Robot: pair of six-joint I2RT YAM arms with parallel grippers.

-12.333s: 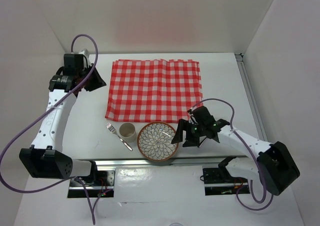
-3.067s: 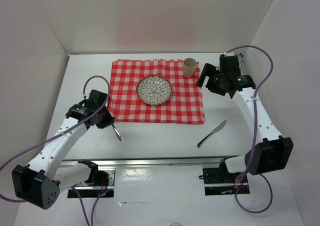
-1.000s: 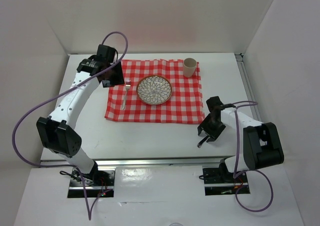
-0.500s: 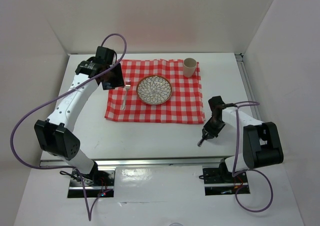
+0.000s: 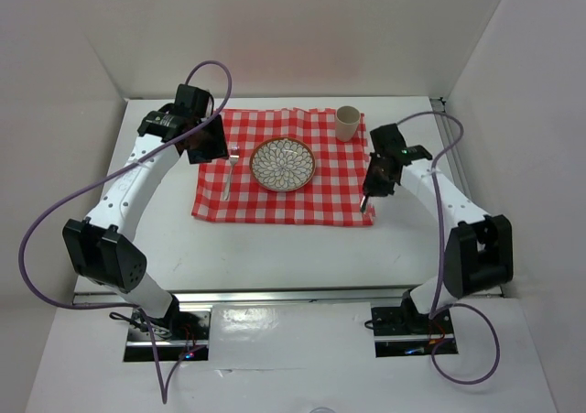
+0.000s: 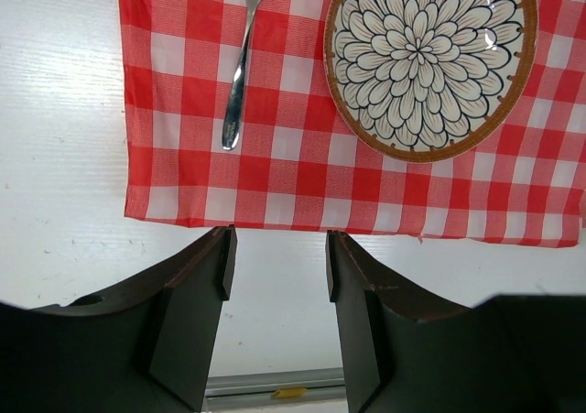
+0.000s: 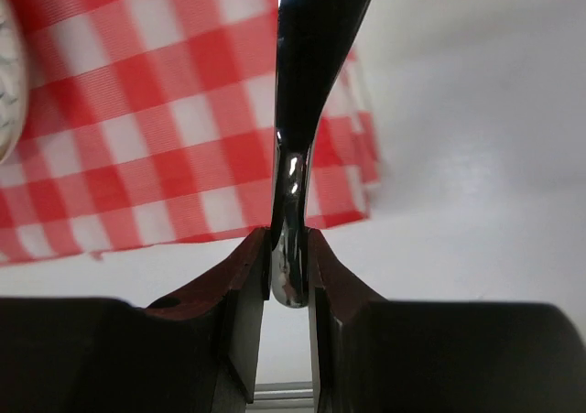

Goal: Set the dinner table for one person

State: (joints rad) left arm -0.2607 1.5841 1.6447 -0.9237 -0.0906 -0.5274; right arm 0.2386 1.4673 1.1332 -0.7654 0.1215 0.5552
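Next, my right gripper needs to move over bare cloth beside the plate, to the plate's right in the top view, then lower and release the knife (image 7: 295,147).
On the white dinner table (image 5: 275,248) lies a red-and-white checked cloth (image 5: 284,170). On the cloth sit a flower-patterned plate (image 5: 283,164), with a fork (image 5: 227,177) to its left and a beige cup (image 5: 347,122) at the far right corner. My right gripper (image 5: 374,182) hovers over the cloth's right edge, shut on a metal knife (image 7: 295,147) whose handle end sits between the fingertips. The left gripper (image 5: 207,144) hangs open and empty above the cloth's far left part; the left wrist view shows the fork (image 6: 240,74) and the plate (image 6: 423,60) beyond it.
Metal rails run along the table's near edge (image 5: 293,296) and right edge (image 5: 453,157). White walls close in the left, back and right sides. Purple cables loop above both arms.
My right gripper shut on the knife at the table's front right, lifted it and carried it back and left to the cloth's right edge. The left arm barely moved.
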